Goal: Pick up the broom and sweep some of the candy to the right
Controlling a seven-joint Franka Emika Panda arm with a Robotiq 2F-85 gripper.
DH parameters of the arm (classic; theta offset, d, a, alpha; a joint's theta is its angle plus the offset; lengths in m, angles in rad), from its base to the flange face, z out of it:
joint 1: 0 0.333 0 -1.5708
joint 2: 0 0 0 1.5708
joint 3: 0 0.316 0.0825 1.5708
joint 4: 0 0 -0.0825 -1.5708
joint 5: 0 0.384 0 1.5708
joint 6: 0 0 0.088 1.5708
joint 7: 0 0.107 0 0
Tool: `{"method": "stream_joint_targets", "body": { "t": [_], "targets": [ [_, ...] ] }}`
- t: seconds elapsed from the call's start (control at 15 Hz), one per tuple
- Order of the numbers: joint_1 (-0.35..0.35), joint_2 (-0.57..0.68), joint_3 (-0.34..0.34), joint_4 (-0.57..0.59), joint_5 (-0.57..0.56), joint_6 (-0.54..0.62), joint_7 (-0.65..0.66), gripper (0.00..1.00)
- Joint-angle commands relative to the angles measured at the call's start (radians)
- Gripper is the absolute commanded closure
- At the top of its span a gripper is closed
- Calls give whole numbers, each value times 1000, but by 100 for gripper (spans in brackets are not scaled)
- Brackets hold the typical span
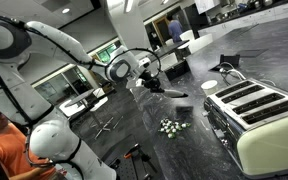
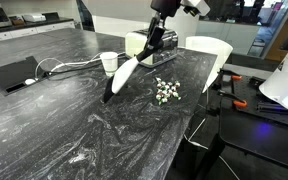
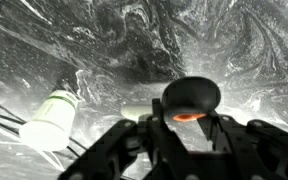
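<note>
My gripper lowers between the cup and the candy next, then lays the upper end of the broom (image 2: 125, 72) down on the marble table.
My gripper (image 2: 156, 42) is shut on the upper end of the broom (image 2: 125, 72), a whitish brush that slants down from the jaws so that its dark lower end is at the marble table (image 2: 74, 130). In an exterior view the gripper (image 1: 150, 78) holds the broom (image 1: 170, 91) above and behind the candy. The candy (image 2: 165, 90) is a small cluster of shiny pieces on the table, to the right of the broom; it also shows in an exterior view (image 1: 171, 126). In the wrist view the gripper (image 3: 189, 118) clasps the broom's dark rounded end (image 3: 191, 93).
A white cup (image 2: 109, 62) stands by the broom; it also shows in an exterior view (image 1: 210, 86) and the wrist view (image 3: 52, 118). A large white toaster (image 1: 254, 112) stands near the candy. A black power outlet box (image 2: 14, 72) with cables lies at the far side.
</note>
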Motion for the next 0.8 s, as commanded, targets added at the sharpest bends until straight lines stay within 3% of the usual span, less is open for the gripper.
{"method": "stream_joint_targets", "body": {
  "t": [0.0, 0.07, 0.13, 0.27, 0.73],
  "targets": [
    [19, 205, 27, 181, 85, 55, -107, 86],
    [10, 250, 40, 220, 88, 57, -119, 86],
    [-40, 293, 88, 256, 58, 58, -105, 86],
    [-61, 366, 104, 310, 3, 53, -80, 86],
    [-104, 502, 94, 377, -147, 8, -59, 86]
  ]
}}
